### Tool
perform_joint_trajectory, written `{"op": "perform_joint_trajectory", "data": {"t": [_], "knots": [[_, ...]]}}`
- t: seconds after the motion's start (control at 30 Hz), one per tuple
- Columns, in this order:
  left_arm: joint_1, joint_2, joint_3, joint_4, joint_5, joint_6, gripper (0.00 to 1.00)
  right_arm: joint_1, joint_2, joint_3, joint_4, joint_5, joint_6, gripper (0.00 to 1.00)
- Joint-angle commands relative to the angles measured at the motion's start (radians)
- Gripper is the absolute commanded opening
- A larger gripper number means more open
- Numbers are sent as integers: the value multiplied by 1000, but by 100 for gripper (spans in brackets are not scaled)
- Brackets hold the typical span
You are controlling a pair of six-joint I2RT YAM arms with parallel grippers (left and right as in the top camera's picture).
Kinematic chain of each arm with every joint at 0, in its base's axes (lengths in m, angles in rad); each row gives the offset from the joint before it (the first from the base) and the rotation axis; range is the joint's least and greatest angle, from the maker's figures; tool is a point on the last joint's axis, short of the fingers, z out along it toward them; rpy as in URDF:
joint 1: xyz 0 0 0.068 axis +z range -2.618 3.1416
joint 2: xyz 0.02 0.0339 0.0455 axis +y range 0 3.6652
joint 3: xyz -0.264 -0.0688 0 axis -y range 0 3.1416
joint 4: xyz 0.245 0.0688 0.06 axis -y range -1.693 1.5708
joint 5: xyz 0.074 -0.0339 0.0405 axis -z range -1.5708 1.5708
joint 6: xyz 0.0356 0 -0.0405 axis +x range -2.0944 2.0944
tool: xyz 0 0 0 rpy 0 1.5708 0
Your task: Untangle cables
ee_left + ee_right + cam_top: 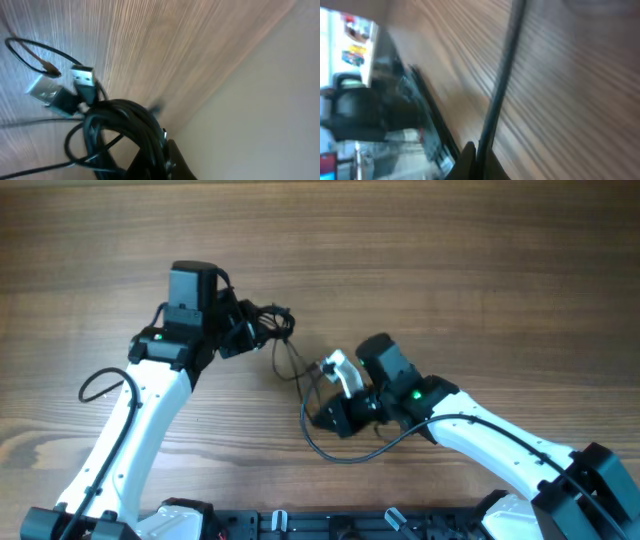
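My left gripper is going to move toward my right gripper, to its right in the overhead view, and release the bundle, since the cords are still coiled.
The cables are thin black cords, bunched in a knot at my left gripper, which is shut on the bundle. In the left wrist view the coiled bundle fills the jaws, with silvery plug ends hanging to the left. Loose strands run from the knot down to a loop at my right gripper. In the right wrist view that gripper is shut on one black cord, which runs straight up over the table.
The wooden table lies under both arms. A white plug-like part sits beside the right wrist. A black rail runs along the near edge. A thicker arm cable loops at the left arm.
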Motion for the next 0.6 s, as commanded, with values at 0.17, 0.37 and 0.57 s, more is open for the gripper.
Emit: {"op": "perform_joint_trajectory", "data": {"t": [0.17, 0.37, 0.57], "knots": [[33, -1, 12, -7, -10, 19, 4, -13, -17, 0, 8, 223, -100, 99], [33, -1, 12, -22, 87, 249, 4, -37, -28, 2, 353, 257, -169, 100], [33, -1, 12, -58, 302, 307, 4, -37, 36, 2, 456, 388, -480, 78]]}}
